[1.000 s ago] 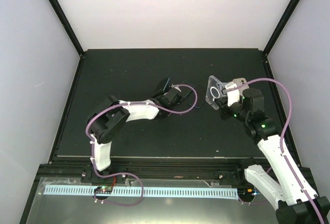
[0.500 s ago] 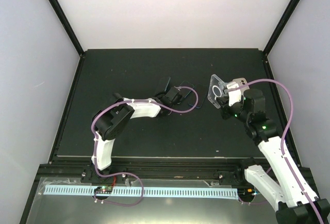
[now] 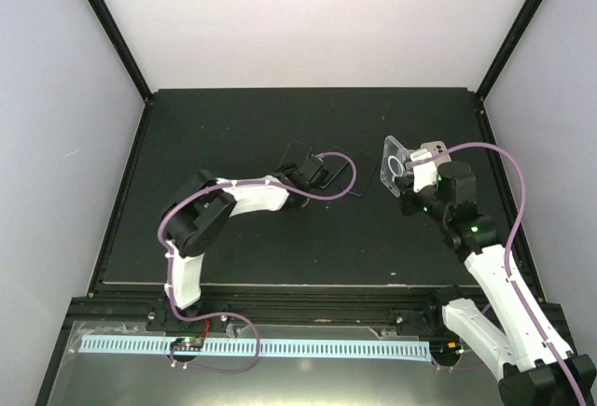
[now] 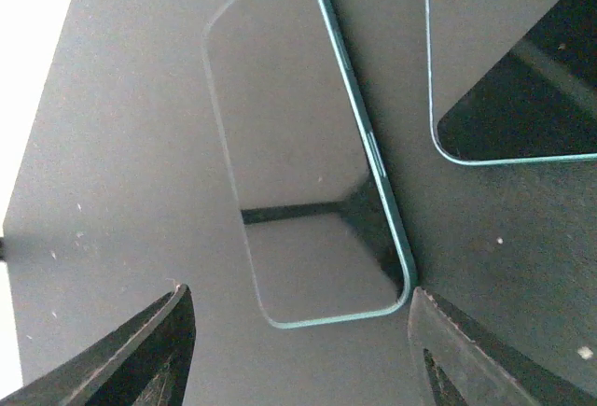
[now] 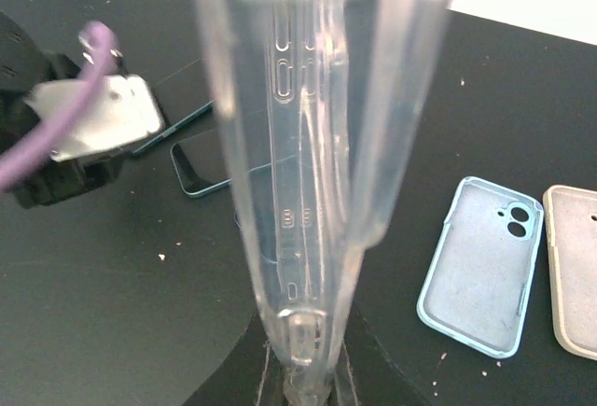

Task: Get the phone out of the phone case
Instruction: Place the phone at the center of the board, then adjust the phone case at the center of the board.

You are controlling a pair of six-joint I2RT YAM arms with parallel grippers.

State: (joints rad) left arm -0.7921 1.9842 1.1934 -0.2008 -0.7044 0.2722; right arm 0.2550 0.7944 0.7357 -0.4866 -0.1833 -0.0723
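I should next lower the empty clear case in my right gripper and let it go between the blue-edged phone and the light blue case, because the table is bare there.
The phone, dark with a teal edge, lies flat on the black table, out of its case. My left gripper stands open just short of the phone's near end, a finger on each side and nothing between them. In the top view the phone lies beside the left gripper. The clear phone case stands upright and empty, with my right gripper shut on its lower edge. In the top view the case is held above the table's right half.
A second dark phone lies flat just right of the first. A light blue case and a beige case lie on the table to the right of the held case. Black frame posts stand at the table's corners.
My left gripper has opened and let go of the phone, which has gone from tilted up to flat on the table. The right gripper keeps its hold on the clear case.
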